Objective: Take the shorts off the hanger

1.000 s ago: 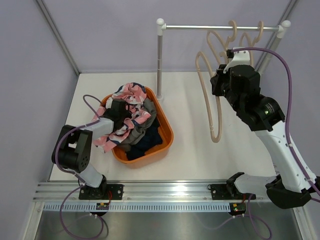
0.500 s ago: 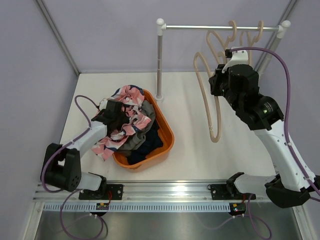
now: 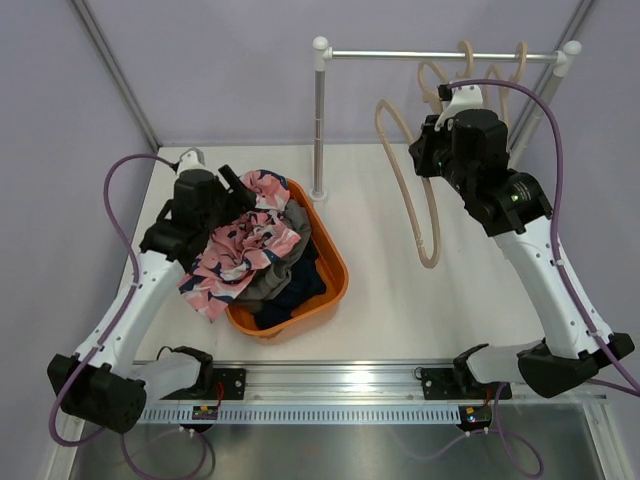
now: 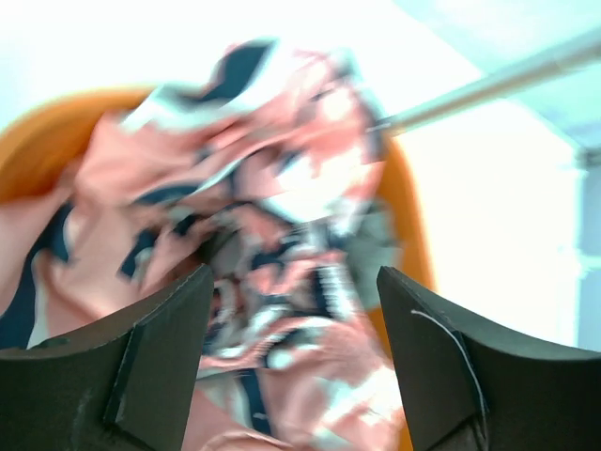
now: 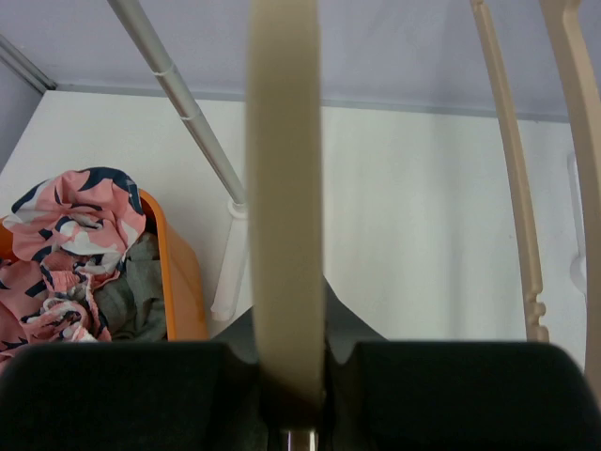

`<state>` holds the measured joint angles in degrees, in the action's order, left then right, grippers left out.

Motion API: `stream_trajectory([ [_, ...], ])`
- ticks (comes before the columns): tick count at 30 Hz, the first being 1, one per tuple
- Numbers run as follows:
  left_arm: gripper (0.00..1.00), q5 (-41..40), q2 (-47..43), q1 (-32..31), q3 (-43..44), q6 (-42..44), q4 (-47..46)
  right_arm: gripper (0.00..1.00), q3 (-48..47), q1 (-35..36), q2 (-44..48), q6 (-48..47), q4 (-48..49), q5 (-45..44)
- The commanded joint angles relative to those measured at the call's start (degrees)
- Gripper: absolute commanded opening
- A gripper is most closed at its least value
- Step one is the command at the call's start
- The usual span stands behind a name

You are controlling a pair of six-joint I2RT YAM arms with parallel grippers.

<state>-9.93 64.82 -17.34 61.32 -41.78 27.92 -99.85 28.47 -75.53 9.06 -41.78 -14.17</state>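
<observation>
I will next move my right gripper outward, to its left in the top view, to let go of the hanger on the bar's empty part [image 3: 400, 56].
The pink patterned shorts [image 3: 240, 250] lie heaped over the left rim of the orange basket [image 3: 335, 265], on top of the grey shorts [image 3: 275, 282] and the navy shorts [image 3: 298, 288]. My left gripper [image 3: 238, 188] hovers open just above the pink shorts [image 4: 282, 188], and nothing sits between its fingers [image 4: 141, 366]. My right gripper [image 3: 425, 150] is shut on a bare cream hanger [image 3: 428, 220], held up near the rail [image 3: 440, 55]. In the right wrist view the hanger [image 5: 284, 188] runs straight up out of the right gripper [image 5: 291, 376].
Two more bare hangers [image 3: 515, 60] hang on the rail between its white posts [image 3: 319, 120]. A second hanger [image 5: 512, 188] shows to the right in the right wrist view. The basket stands at the table's centre-left, with purple walls on three sides.
My left gripper has opened and let go of the pink shorts, then risen and drawn back to the left. The right arm has shifted the hanger slightly back toward the rail.
</observation>
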Motion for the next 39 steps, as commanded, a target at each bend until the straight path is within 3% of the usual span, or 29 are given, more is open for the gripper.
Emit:
stream_trajectory([
  [1,0.76,5.88,-3.73,-0.5,6.61,8.46,0.81,0.0,-3.07,-4.9,-1.55,-2.38,6.35,11.95],
  [3,0.78,9.29,-5.48,-0.5,8.54,10.56,1.08,0.0,-3.15,-8.86,-2.6,-2.55,8.89,18.53],
  [9,0.79,15.55,-9.96,-0.5,9.26,13.74,2.13,0.0,-13.33,-12.2,-10.86,-6.24,6.72,25.06],
  [17,0.8,15.38,-13.4,-0.5,7.85,17.08,2.66,0.0,-32.3,-12.47,-24.56,-5.37,-0.4,21.74],
  [21,0.8,14.95,-13.93,-0.5,7.67,18.57,2.66,0.0,-36.54,-12.47,-28.79,-4.93,-1.55,21.12],
  [31,0.81,13.98,-14.28,-0.5,8.03,21.3,2.84,0.0,-39.8,-12.47,-35.82,-2.82,2.4,18.92],
  [39,0.82,14.06,-14.37,-0.5,6.8,21.39,1.87,0.0,-37.26,-12.47,-36.36,-1.68,4.25,18.22],
])
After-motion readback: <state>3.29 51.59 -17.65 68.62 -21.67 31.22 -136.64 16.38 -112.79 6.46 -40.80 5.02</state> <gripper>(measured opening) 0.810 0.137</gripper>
